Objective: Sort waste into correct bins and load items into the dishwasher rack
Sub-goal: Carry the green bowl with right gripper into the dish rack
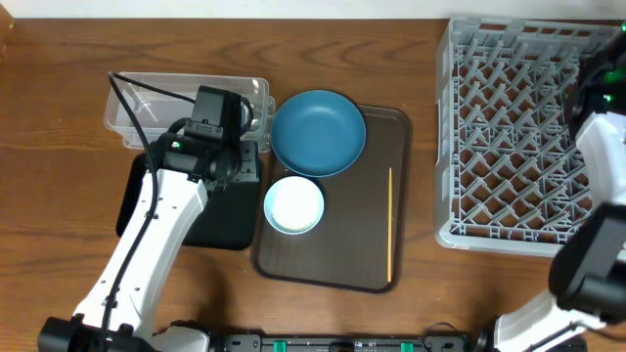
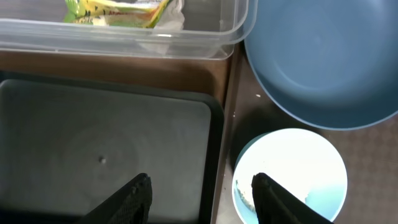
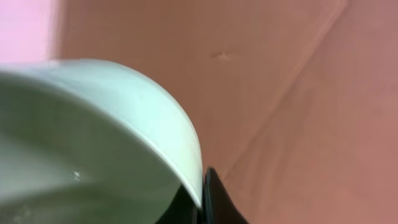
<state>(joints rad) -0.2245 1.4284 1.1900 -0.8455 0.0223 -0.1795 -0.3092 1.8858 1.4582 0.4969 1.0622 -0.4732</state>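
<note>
My right gripper brings the mint bowl [image 3: 93,130] down onto the grey rack's far wires next and releases the bowl's rim, since those pegs stand below the gripper.
My left gripper [image 2: 200,182] is open and empty, straddling the right rim of the black tray [image 2: 106,149]; it also shows in the overhead view [image 1: 245,164]. The clear tub [image 1: 186,98] holds the yellow-green wrapper [image 2: 118,11] with something white beside it. A pale blue bowl [image 1: 293,205] holding rice grains [image 2: 245,194], the dark blue dish [image 1: 318,132] and the wooden stick [image 1: 391,220] lie on the brown tray. My right gripper [image 3: 200,193] is shut on the rim of a mint bowl [image 3: 93,130]. That arm [image 1: 599,86] is over the grey rack [image 1: 509,137].
The brown serving tray [image 1: 377,127] sits between the black tray [image 1: 210,220] and the rack. The clear tub's wall [image 2: 124,37] stands just behind the black tray. The right arm's white link [image 1: 606,156] hangs over the rack's right side.
</note>
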